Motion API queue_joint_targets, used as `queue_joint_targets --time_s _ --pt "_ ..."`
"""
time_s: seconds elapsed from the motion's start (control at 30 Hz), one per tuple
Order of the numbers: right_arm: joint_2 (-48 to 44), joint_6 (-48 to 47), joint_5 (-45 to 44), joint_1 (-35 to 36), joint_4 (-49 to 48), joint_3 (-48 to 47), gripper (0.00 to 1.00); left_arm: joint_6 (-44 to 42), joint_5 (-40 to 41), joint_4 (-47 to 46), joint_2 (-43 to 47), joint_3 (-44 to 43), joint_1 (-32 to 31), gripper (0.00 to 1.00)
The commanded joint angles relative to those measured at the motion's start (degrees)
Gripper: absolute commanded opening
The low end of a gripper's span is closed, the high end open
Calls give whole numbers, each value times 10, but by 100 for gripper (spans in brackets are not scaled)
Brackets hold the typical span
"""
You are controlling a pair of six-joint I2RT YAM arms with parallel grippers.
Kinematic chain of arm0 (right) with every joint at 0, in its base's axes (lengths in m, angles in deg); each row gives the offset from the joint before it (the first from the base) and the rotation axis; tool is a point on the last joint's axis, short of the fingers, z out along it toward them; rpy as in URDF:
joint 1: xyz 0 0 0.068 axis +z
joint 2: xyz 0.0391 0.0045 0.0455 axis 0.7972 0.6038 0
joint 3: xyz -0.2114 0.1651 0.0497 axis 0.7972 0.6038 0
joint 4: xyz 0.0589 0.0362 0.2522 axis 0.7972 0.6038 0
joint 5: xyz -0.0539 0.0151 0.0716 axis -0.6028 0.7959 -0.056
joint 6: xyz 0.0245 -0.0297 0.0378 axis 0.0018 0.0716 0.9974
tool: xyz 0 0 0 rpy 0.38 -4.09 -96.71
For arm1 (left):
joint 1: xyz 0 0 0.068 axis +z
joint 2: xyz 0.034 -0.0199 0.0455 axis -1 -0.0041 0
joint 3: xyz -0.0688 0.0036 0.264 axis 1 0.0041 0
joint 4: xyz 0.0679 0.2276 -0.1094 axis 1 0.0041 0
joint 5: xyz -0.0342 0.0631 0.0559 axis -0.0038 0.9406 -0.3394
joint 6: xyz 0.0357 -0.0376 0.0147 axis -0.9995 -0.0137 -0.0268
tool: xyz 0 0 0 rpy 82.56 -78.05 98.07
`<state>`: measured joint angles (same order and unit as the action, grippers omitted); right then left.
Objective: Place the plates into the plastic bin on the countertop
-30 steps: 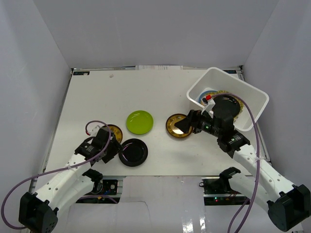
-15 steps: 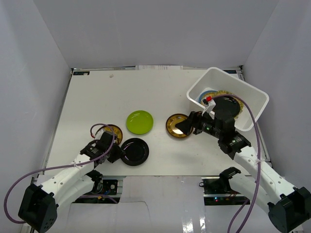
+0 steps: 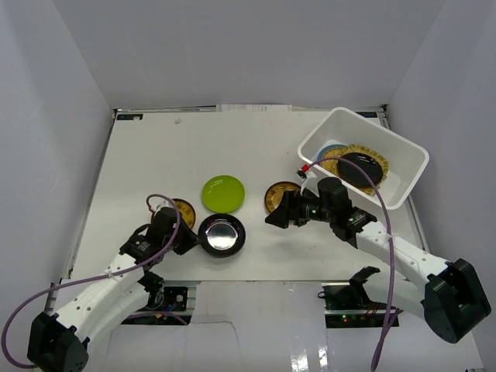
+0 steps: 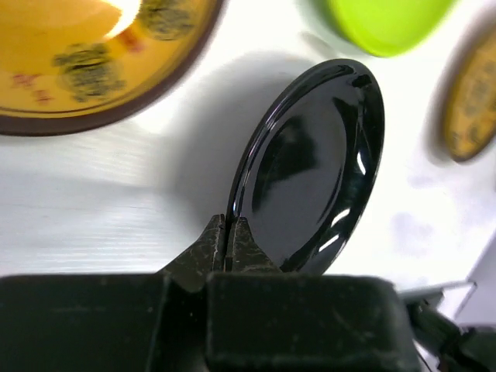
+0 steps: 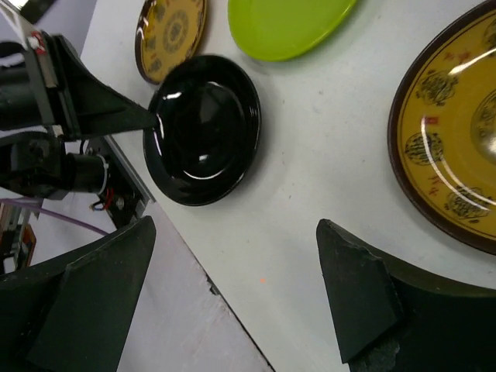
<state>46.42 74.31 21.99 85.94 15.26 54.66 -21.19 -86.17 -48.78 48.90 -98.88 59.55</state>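
My left gripper is pinching the opposite rim of the black plate. My right gripper will next go to the left in the top view, onto the black plate's free rim [image 3: 243,234] [image 5: 251,155].
My left gripper [image 3: 192,239] is shut on the near-left rim of a glossy black plate [image 3: 222,235], which tilts up off the white countertop [image 3: 155,155]; in the left wrist view the fingertips [image 4: 230,232] pinch the black plate's [image 4: 318,163] edge. A lime green plate [image 3: 223,194] lies behind it. One gold plate [image 3: 184,209] lies by the left arm. My right gripper [image 3: 277,211] hovers open over the near edge of another gold plate [image 3: 277,194]. In the right wrist view that gripper [image 5: 232,232] holds nothing. The plastic bin [image 3: 403,147] holds several plates.
The bin stands at the back right, tilted against the right wall, with a black plate [image 3: 358,167] on top of those inside it. Grey walls close in the left, back and right sides. The countertop's near edge [image 5: 194,248] runs under the right arm.
My left gripper has shut on the black plate's rim and tipped the plate up, shifting it slightly right. The right arm has swung from beside the bin, left and lower, over the gold plate.
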Motion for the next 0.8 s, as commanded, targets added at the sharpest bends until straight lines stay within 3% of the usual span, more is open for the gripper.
queue_joint_targets --time_s 0.0,0.23,0.4,0.5,0.53,0.57,0.6,0.63,0.7,0.73,0.77 --pt "30 10 16 36 -39 -8 90 -52 -54 -4 26 -51 -2 0" --pt "125 25 7 78 -64 -37 90 -99 -156 -67 32 -78 -2 0" --pt "152 53 24 81 -90 -43 98 -119 -222 -134 28 -71 -2 0" --pt "142 80 28 80 -119 -42 71 -129 -240 -164 19 -74 -1 0" --pt "138 88 27 80 -132 -38 53 -130 -243 -169 16 -75 -1 0" --pt "135 95 22 80 -136 -38 25 -131 -245 -173 13 -77 -1 0" --pt "133 102 16 80 -133 -41 15 -131 -245 -177 12 -78 -2 6" --pt "129 104 3 81 -131 -50 8 -133 -244 -189 13 -79 -1 29" --pt "123 106 -17 75 -125 -66 8 -135 -235 -195 17 -87 -2 58" --pt "116 103 -26 61 -112 -77 8 -136 -211 -187 17 -91 -2 82" --pt "113 100 -37 49 -102 -109 8 -137 -197 -180 19 -95 -1 90"
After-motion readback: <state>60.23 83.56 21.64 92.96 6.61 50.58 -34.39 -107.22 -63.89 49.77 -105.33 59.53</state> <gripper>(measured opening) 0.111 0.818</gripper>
